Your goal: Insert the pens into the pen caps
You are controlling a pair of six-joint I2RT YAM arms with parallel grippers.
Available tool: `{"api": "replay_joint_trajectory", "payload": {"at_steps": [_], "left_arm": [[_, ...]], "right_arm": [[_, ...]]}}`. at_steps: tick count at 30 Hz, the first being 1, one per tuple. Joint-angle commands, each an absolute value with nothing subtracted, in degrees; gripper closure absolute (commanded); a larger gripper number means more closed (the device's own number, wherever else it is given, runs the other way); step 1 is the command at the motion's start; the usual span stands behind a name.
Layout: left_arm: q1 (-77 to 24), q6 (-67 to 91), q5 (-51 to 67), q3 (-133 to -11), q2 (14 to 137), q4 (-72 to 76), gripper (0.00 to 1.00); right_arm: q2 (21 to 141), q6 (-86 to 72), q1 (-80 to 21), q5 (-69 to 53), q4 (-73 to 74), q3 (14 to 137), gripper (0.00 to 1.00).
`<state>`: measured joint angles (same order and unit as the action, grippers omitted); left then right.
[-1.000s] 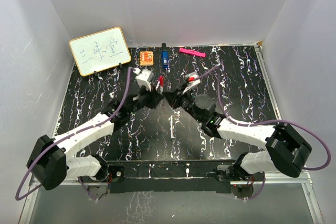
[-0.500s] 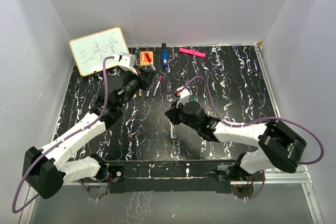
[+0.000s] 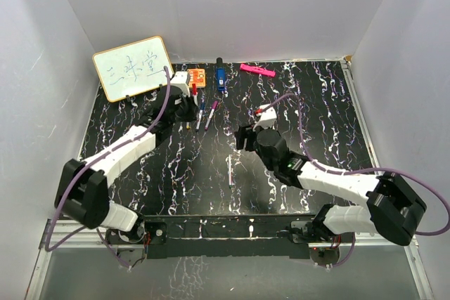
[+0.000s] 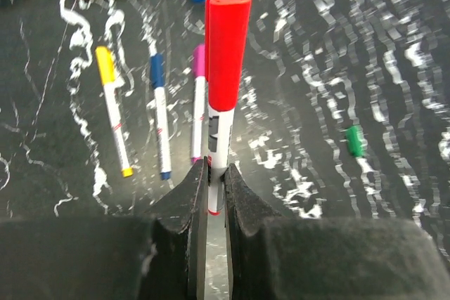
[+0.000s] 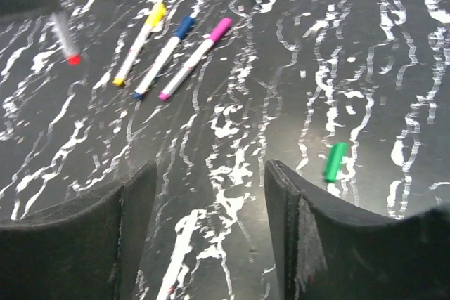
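I should lower my left gripper and move it to the left in the top view, onto the bare table (image 4: 74, 116) beside the yellow pen. The row of pens has room there.
My left gripper (image 4: 214, 166) (image 3: 191, 96) is shut on the lower barrel of a white pen (image 4: 219, 138) that wears a red cap (image 4: 228, 47); it holds the pen above the table at the back left. Below it, yellow (image 4: 112, 110), blue (image 4: 160, 114) and purple (image 4: 199, 103) capped pens lie side by side. A green cap (image 5: 335, 161) (image 4: 355, 140) lies alone to their right. My right gripper (image 5: 211, 166) (image 3: 241, 138) stands open and empty over the table's middle. A bare white pen (image 3: 230, 170) lies just nearer than it.
At the back edge stand a whiteboard (image 3: 133, 68), an orange square (image 3: 197, 75), a blue block (image 3: 220, 79) and a pink bar (image 3: 256, 70). White walls close in the black marbled table (image 3: 316, 103) on three sides.
The grippers were together at the centre with pen and red cap. My right gripper has opened and drawn back; my left arm has carried the capped red pen to the back left.
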<state>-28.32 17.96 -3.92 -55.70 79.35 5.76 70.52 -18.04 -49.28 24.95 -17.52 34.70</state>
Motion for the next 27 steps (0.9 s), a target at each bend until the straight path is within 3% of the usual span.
{"api": "replay_joint_trajectory", "payload": {"at_steps": [1,13,27], "left_arm": [[-25.34,16.42,-1.75,-59.43,83.96,0.02,1.0],[-16.43,12.29,0.59,-69.08,98.83,-10.12,1.0],[-11.61,11.05,6.55,-79.25,112.95,-16.96,0.96]], "right_arm": [[68.4,-18.68,-45.85,30.58,-15.6,37.69,0.34],[67.44,-23.19,-40.69,30.11,-10.63,38.32,0.03],[67.07,-22.7,-40.54,32.28,-9.57,39.1,0.02]]}}
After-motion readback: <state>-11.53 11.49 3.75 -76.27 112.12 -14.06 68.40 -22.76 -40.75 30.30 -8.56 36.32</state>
